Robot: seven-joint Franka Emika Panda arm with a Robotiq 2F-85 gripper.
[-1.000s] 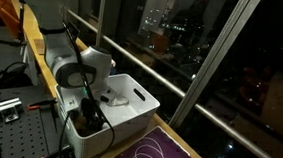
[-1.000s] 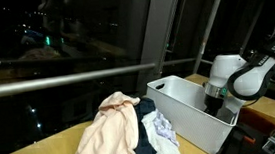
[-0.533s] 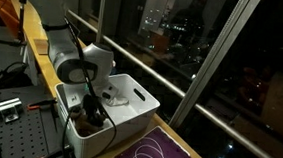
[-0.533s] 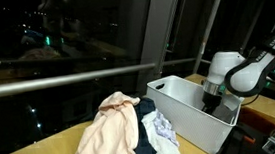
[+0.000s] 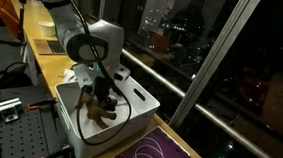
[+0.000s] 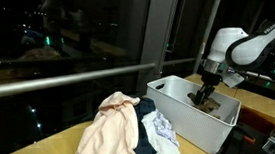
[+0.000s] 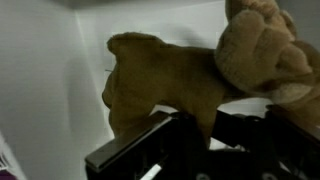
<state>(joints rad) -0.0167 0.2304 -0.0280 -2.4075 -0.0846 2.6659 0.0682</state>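
The bin's white sides are around the toy (image 6: 206,98), so I should lift my gripper above the bin's rim and move it over toward the dark clothes (image 6: 145,107) beside the bin to release.
A brown plush toy (image 7: 190,70) fills the wrist view, and my gripper (image 7: 196,125) is shut on its lower part. In both exterior views the toy (image 5: 101,106) (image 6: 206,98) hangs from the gripper (image 5: 100,94) inside a white bin (image 5: 140,97) (image 6: 186,118). The black fingers (image 7: 150,140) press on a fold of brown fabric. Below the toy I see the bin's white floor (image 7: 50,90).
A purple cloth with a white cord (image 5: 161,156) lies beside the bin. A heap of clothes, peach (image 6: 107,135), dark and white (image 6: 162,130), sits on the yellow table. A metal railing (image 5: 210,109) and dark windows stand behind. A breadboard bench (image 5: 8,130) is alongside.
The gripper has shut on the brown plush toy down in the bin and risen, lifting the toy off the bin floor but still below the rim.
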